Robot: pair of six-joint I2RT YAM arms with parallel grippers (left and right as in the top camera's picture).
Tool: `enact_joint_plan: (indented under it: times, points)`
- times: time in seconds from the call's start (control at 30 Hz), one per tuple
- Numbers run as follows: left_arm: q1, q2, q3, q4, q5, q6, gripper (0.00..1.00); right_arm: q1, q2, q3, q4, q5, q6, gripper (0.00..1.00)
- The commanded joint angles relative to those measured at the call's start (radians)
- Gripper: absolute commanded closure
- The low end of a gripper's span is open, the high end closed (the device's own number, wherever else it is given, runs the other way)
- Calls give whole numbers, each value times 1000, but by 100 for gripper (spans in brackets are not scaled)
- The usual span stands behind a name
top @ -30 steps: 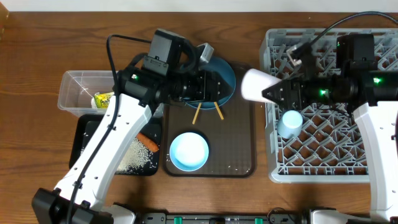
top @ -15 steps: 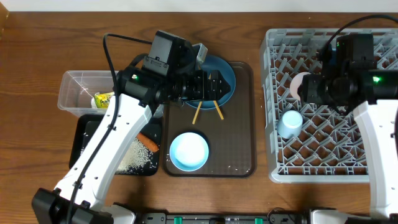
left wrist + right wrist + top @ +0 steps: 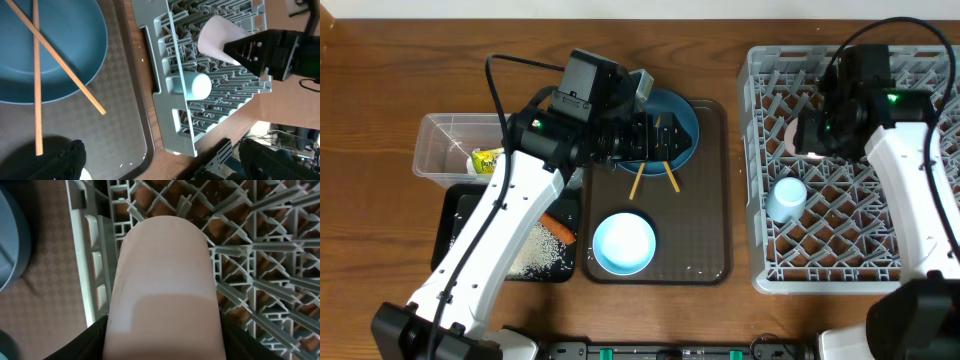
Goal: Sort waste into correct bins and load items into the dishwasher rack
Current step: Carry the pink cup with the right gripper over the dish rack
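Observation:
The pink cup shifts over in my right gripper next, comes down and is released. The free pegs beyond the light blue cup are below the gripper, left in the overhead view.
My right gripper (image 3: 815, 135) is shut on the pink cup (image 3: 797, 137) and holds it over the left part of the grey dishwasher rack (image 3: 850, 270). In the right wrist view the cup (image 3: 165, 280) fills the space between my fingers (image 3: 92, 340), just above the pegs. A light blue cup (image 3: 786, 198) lies in the rack. My left gripper (image 3: 665, 138) is open and empty above the dark blue plate (image 3: 682, 118) and two wooden chopsticks (image 3: 638, 180). The light blue bowl (image 3: 623, 243) sits on the brown tray (image 3: 705, 230). No tissue is in view.
The clear tub (image 3: 445, 140) holds the yellow-green wrapper (image 3: 486, 160). The black tray (image 3: 460, 215) holds the carrot (image 3: 560, 228) and rice (image 3: 535, 252). In the left wrist view the rack (image 3: 170, 125) borders the brown tray's edge (image 3: 142, 115).
My right arm carried the pink cup rightward from the brown tray's edge to over the rack and turned it to point down. My left arm stayed almost still.

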Motion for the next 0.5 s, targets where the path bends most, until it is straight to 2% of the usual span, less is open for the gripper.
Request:
enact_joint_plan:
  times: [0.0,0.47]
  points:
    - [-2,1,-1,0,-9,14,0,-3,28,15,18,-55,-21,86]
    - [-2,1,-1,0,-9,14,1,45,119,14,52,-66,-26,85]
